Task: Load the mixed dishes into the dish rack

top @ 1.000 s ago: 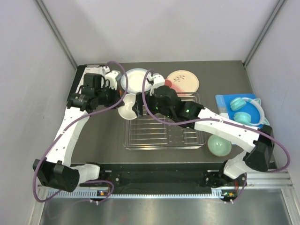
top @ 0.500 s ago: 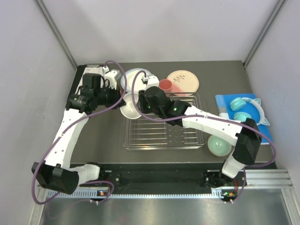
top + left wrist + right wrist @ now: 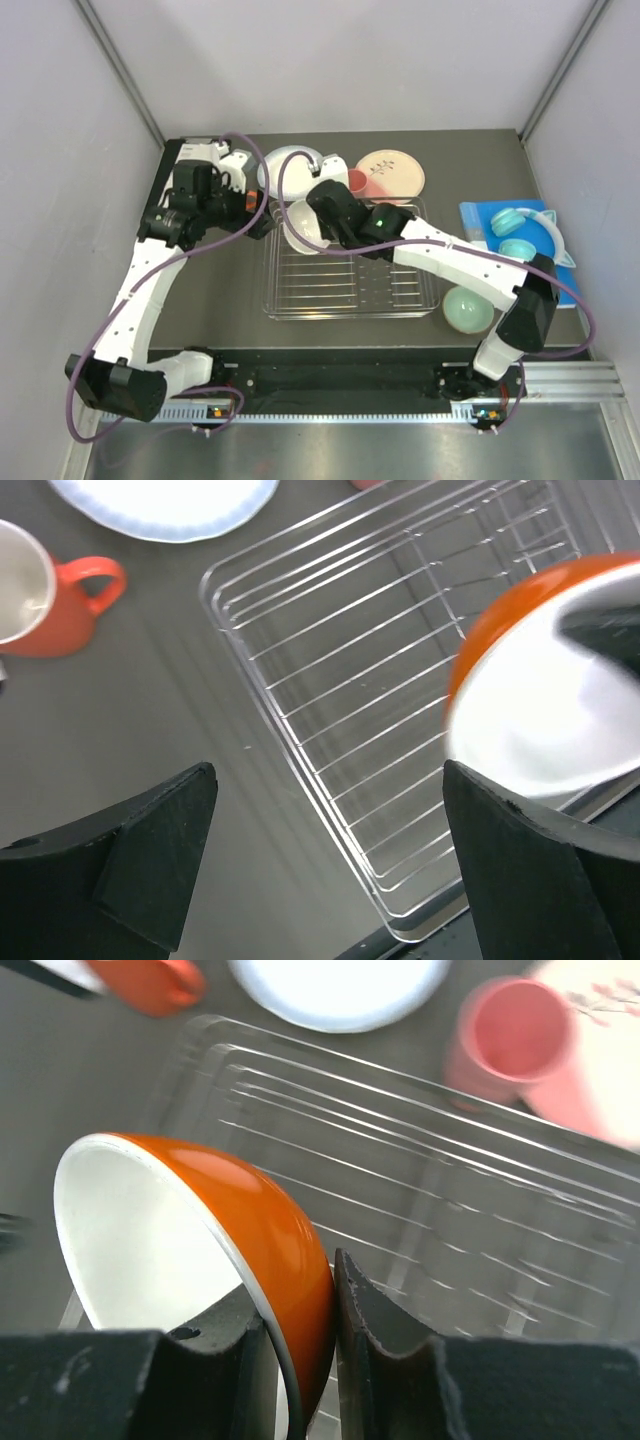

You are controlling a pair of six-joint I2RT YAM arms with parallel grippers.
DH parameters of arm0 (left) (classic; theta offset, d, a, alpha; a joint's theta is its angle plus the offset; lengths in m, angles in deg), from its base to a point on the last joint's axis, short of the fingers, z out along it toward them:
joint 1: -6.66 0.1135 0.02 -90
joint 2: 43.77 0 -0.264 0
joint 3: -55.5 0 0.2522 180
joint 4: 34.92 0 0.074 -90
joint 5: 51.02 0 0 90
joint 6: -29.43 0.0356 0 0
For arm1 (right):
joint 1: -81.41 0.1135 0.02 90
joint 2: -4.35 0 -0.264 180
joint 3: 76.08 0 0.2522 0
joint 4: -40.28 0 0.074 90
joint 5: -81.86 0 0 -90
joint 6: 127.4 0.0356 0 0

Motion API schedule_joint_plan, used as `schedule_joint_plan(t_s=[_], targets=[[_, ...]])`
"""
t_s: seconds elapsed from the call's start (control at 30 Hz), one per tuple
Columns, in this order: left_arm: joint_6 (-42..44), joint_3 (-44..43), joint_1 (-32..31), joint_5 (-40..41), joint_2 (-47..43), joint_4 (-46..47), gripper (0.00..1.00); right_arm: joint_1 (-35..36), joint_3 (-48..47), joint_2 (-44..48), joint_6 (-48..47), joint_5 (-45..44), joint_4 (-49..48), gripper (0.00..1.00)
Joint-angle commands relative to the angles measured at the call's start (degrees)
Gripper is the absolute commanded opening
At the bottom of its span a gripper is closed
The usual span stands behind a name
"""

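Observation:
The end of the rack nearest the booklet is empty. My right gripper should next move across toward that end and lower the white bowl onto the rack's wires.
My right gripper is shut on the rim of the white bowl, which is orange outside. One finger is inside the bowl and one outside. The bowl hangs tilted over the back left corner of the dish rack. My left gripper stands open and holds nothing, just left of the rack, with the bowl off to its right. The orange mug, blue-rimmed plate, pink cup and beige plate sit behind the rack. The mint-green bowl lies at its front right.
Turquoise headphones rest on a blue and white booklet at the table's right edge. Grey walls close in the table on the left, back and right. The left arm's purple cable loops over the back left corner.
The left gripper has let go of the bowl and opened. The right gripper has shut on the bowl's rim and carried it rightwards over the rack's corner.

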Motion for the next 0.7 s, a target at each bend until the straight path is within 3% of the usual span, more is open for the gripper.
schedule_joint_plan(t_s=[0.0,0.1,0.27,0.67], targets=[[2.63,-1.34,0.36,5.11,-2.97,-0.41,0.99,-2.07,-5.47,2.39,-2.68,-15.48,17.48,0.0],[3.33,-2.92,0.54,5.37,-2.8,-2.61,0.99,-5.31,-4.95,0.38,2.06,-24.27,27.95,0.0],[3.77,-1.78,0.89,5.55,-4.47,-2.97,0.99,-8.83,-4.77,-3.93,25.69,-35.71,48.85,0.0],[3.25,0.68,1.59,4.76,-6.4,-2.97,0.96,-14.9,1.82,-8.85,28.09,-38.61,48.8,0.0]])
